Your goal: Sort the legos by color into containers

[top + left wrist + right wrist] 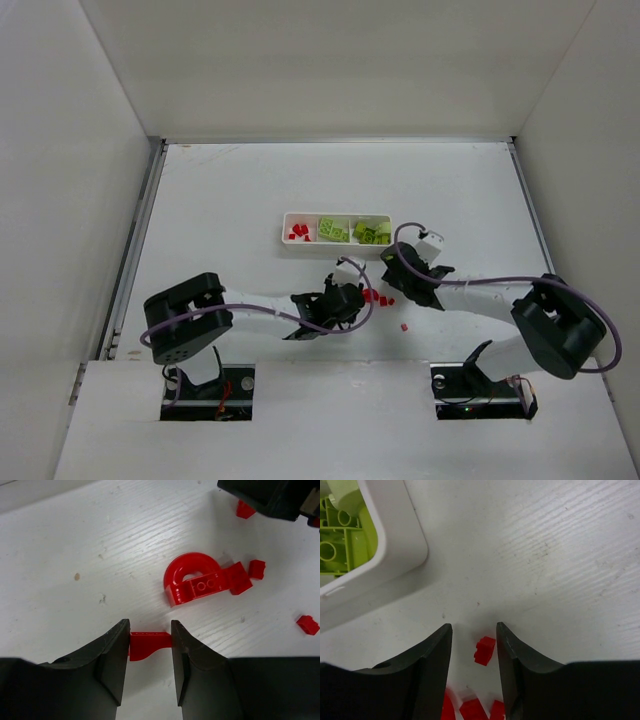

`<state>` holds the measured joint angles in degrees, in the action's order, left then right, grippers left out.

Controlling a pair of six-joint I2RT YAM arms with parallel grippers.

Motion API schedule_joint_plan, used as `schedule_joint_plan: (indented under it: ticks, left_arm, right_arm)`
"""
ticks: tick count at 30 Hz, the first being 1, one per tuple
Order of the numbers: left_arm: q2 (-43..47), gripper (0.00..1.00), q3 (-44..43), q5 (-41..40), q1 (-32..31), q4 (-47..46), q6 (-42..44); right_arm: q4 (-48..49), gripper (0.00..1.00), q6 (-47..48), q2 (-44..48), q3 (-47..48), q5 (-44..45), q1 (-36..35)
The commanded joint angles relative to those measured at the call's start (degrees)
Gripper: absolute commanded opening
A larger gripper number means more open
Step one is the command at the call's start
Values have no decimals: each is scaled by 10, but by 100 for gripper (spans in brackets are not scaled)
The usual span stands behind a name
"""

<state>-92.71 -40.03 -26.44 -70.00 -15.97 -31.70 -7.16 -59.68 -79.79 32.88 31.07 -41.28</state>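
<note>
One end cell of the tray (288,222) holds red bricks. I need to raise my left gripper next and move it outward over that cell, to the left in the top view.
The white three-compartment tray (288,222) holds red bricks (298,232) in its left cell and lime-green bricks (333,230) in its middle and right cells. My left gripper (150,630) is shut on a red brick (150,644) just above the table; it is hidden in the top view (345,292). A rounder red arch piece (192,577) lies just beyond it with small red bricks (256,569) beside. My right gripper (474,630) is open, its fingers either side of a tiny red brick (485,650) on the table, not touching it. In the top view the right gripper (395,275) is beside the loose reds (378,297).
The tray's near right corner (395,550) with green bricks (335,545) lies just ahead-left of my right gripper. More red bricks (475,710) lie under its fingers. A lone red brick (404,327) lies nearer the bases. The two grippers are close together (270,497).
</note>
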Motion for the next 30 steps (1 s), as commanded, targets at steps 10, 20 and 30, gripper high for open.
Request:
schedule_joint_plan:
  ticks: [10,20,30]
  left_arm:
    - [168,18,64,4,96,4,0]
    - [193,19,1,11,212,6,9]
    - [59,21,-89,29,325,-28,15]
  right_arm:
    - [-33,41,-40,-7,9,13,-41]
    - [-53,31,-16,-36,27,24,-70]
    - [-49,22,23,36,20,56,-104]
